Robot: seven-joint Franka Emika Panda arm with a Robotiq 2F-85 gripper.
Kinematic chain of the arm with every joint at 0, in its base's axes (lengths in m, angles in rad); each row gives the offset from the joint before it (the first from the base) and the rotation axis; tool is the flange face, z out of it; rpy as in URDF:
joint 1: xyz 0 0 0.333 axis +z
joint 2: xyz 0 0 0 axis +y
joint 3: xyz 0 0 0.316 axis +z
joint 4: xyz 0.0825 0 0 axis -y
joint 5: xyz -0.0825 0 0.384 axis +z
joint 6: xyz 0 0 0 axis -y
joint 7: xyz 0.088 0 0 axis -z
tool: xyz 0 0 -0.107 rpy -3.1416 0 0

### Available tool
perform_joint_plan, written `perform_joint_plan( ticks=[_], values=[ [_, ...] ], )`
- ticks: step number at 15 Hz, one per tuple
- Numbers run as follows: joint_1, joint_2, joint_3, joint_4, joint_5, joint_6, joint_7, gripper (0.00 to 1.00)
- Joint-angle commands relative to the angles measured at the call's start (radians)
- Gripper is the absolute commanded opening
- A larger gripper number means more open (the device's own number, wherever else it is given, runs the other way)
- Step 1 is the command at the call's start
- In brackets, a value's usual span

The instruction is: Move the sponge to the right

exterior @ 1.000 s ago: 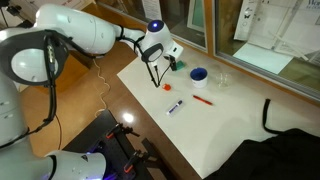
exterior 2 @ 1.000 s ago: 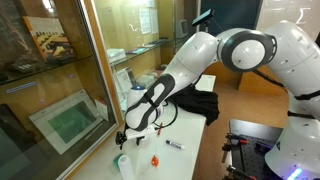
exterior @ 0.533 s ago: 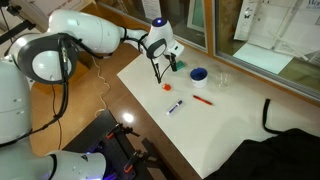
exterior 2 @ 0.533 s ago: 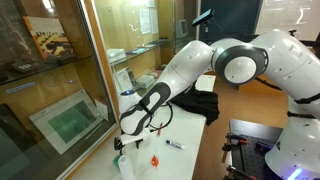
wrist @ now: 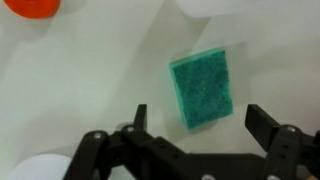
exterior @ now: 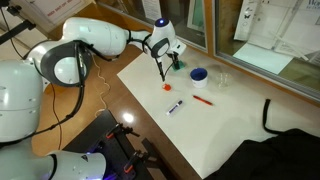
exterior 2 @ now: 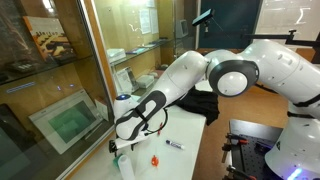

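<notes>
I will next lower my gripper and move it outward onto the teal-green block [exterior: 178,66] [wrist: 208,116], as most of the block still lies beyond the tips of its open fingers in the wrist view.
The sponge [wrist: 205,90] is a flat teal-green block lying on the white table, seen whole in the wrist view. It lies just beyond and between my two open fingers, untouched. My gripper [wrist: 200,122] is open and empty, hovering above it. In an exterior view the gripper [exterior: 164,68] hangs over the far end of the table, with a bit of green sponge [exterior: 179,64] showing beside it. In an exterior view the gripper [exterior 2: 119,146] is low over the table; the sponge is partly hidden there.
A blue round dish [exterior: 198,74] and a clear cup [exterior: 222,80] stand near the sponge. A small orange piece [exterior: 168,88] [wrist: 35,8], a marker [exterior: 175,106] and a red pen [exterior: 203,99] lie on the table. A glass partition runs along the table's far side.
The arm has reached further toward the far end of the table, and the gripper has come down closer over the sponge. The objects on the table have not moved.
</notes>
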Motion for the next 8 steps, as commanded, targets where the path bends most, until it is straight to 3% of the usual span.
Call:
perform_joint_plan(
  ticks=[1,8],
  values=[
    [-0.004,0.059,0.003,0.066,-0.010,0.062,0.010,1.00],
    [-0.001,0.120,-0.005,0.091,-0.015,0.150,-0.001,1.00]
  ],
)
